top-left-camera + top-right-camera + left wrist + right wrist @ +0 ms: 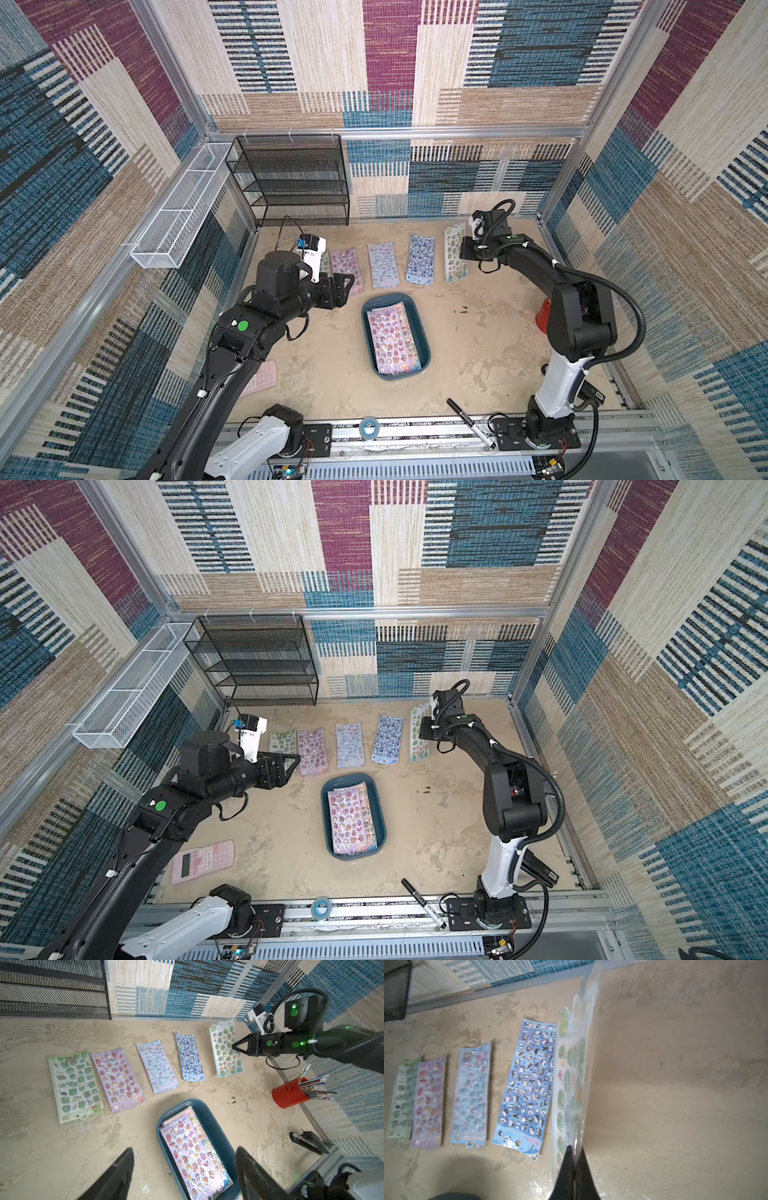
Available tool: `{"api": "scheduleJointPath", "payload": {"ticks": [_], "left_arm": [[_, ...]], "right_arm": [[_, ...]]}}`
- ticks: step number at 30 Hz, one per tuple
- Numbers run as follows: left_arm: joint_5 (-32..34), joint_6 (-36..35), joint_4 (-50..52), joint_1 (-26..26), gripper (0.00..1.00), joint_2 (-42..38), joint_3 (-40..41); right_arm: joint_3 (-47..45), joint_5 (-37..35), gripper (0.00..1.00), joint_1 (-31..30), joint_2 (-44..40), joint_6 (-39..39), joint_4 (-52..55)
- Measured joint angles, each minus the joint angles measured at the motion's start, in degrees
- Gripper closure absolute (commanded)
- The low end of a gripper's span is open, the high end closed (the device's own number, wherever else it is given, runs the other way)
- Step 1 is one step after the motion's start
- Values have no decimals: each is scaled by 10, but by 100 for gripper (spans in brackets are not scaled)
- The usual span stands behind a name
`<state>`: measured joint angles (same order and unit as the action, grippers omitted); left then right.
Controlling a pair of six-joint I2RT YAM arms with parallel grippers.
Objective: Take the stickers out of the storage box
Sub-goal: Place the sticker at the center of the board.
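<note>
The bare tabletop at the row's end [616, 1100] is below the gripper, so my right gripper needs to go down next and release the frog-print sheet flat beside the panda-print sheet.
The storage box [419, 328] [377, 808] [217, 1134] is a teal tray in the middle of the table, and a stack of stickers [392, 337] [351, 820] [192, 1159] lies in it. Beyond it lie a green [75, 1086], a lilac [118, 1078], a pale blue [158, 1066] and a panda-print [190, 1056] sheet, flat in a row. My right gripper [233, 1045] [574, 1149] is shut on the edge of a fifth, frog-print sheet [226, 1049] [570, 1084], which stands tilted at the row's right end. My left gripper [184, 1148] [345, 284] is open and empty, above the table left of the box.
A black mesh rack [291, 178] and a white wire basket [183, 208] stand at the back left. A pink calculator [203, 860] lies at the front left. A red pen cup [288, 1093] is by the right arm. A marker [469, 422] and a tape roll [368, 427] lie at the front edge.
</note>
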<state>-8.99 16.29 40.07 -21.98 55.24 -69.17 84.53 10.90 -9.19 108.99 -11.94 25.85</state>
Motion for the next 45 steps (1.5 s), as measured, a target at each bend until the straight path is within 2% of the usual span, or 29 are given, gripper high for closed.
{"api": "scheduleJointPath", "payload": {"ticks": [9, 11, 15, 26, 29, 36, 43, 45], "left_arm": [[-3, 0, -1, 2, 23, 19, 8], [-4, 1, -4, 3, 24, 21, 10], [-4, 3, -7, 5, 23, 29, 10], [-17, 5, -9, 9, 24, 58, 0], [-17, 5, -9, 10, 20, 58, -1], [-14, 10, -8, 13, 18, 58, 5], [-12, 19, -6, 13, 23, 66, 37], [-13, 21, -4, 14, 25, 77, 50]], "right_arm": [[56, -26, 98, 14, 118, 26, 20], [73, -45, 93, 14, 141, 36, 30], [99, -81, 74, 16, 171, 58, 39], [125, -132, 54, 16, 186, 77, 38], [110, -142, 52, 16, 152, 70, 41], [40, -172, 51, -7, -5, 38, 16], [-56, -197, 57, -133, -116, 34, 10], [-91, -188, 63, -166, -146, 33, 10]]}}
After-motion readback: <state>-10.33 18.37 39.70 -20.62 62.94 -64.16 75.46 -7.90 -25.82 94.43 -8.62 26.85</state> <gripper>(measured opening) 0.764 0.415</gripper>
